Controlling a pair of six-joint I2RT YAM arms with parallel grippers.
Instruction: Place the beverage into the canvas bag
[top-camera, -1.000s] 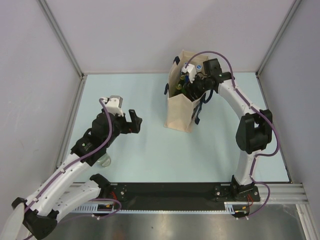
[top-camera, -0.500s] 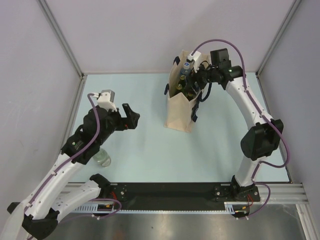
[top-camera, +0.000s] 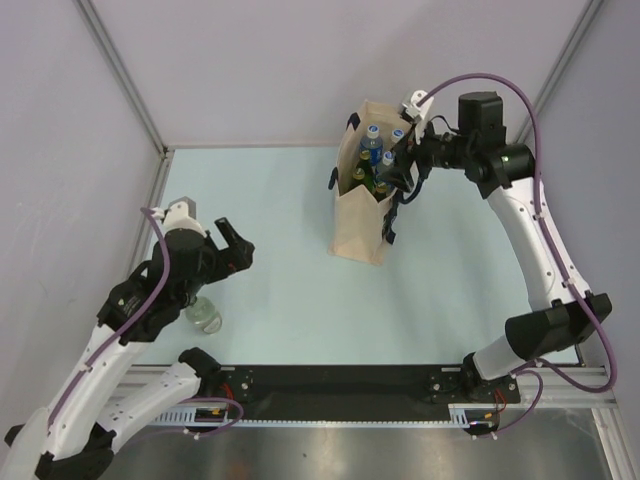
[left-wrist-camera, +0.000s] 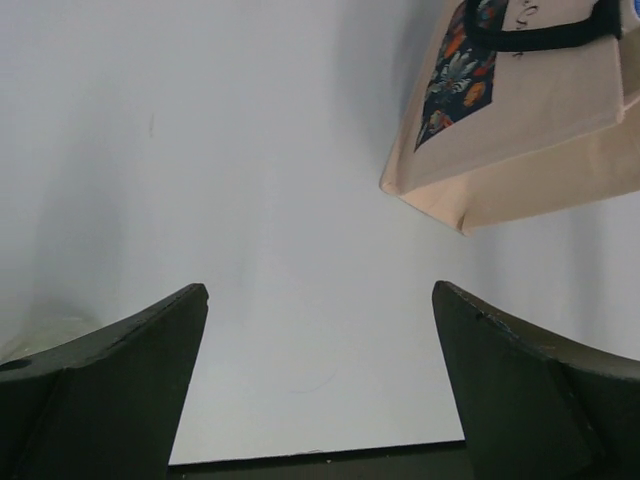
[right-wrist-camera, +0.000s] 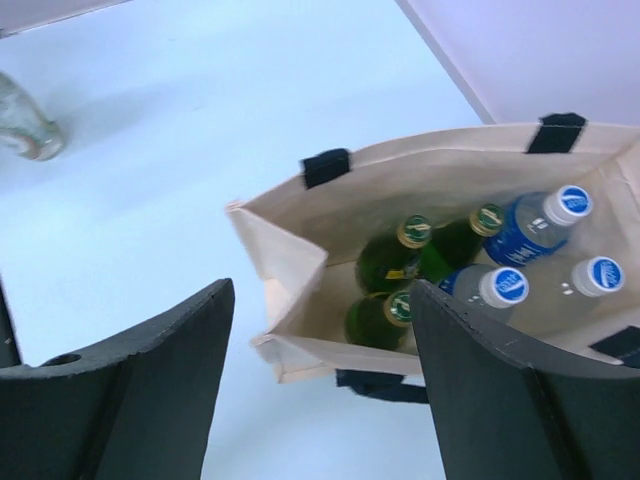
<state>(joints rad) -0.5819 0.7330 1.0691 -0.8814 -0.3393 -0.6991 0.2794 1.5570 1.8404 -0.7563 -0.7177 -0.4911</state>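
The clear bottle (top-camera: 204, 316) still stands outside the canvas bag (top-camera: 360, 220), so my left gripper needs to turn and move down, back and left in the top view onto it next.
The beige canvas bag (top-camera: 360, 220) with navy handles stands upright at the back middle of the table. In the right wrist view the bag (right-wrist-camera: 420, 165) holds three green bottles (right-wrist-camera: 390, 265) and three blue-capped water bottles (right-wrist-camera: 520, 235). My right gripper (top-camera: 408, 168) is open and empty, above the bag's right rim; in its own view the gripper (right-wrist-camera: 320, 330) has its jaws wide apart. A clear bottle (top-camera: 204, 316) sits on the table beside my left arm, also in the right wrist view (right-wrist-camera: 28, 135). My left gripper (top-camera: 232, 250) is open and empty, with nothing between the jaws in its own view (left-wrist-camera: 320, 330), which shows the bag (left-wrist-camera: 530, 130) at top right.
Grey walls with metal posts (top-camera: 125, 75) close the table on three sides. A black rail (top-camera: 340, 385) runs along the near edge between the arm bases. The pale blue table (top-camera: 290, 290) lies between the left gripper and the bag.
My right gripper has risen out of the bag's mouth and drawn back to the right, leaving a blue-capped bottle inside. My left arm has pulled back left and nearer, uncovering the clear bottle.
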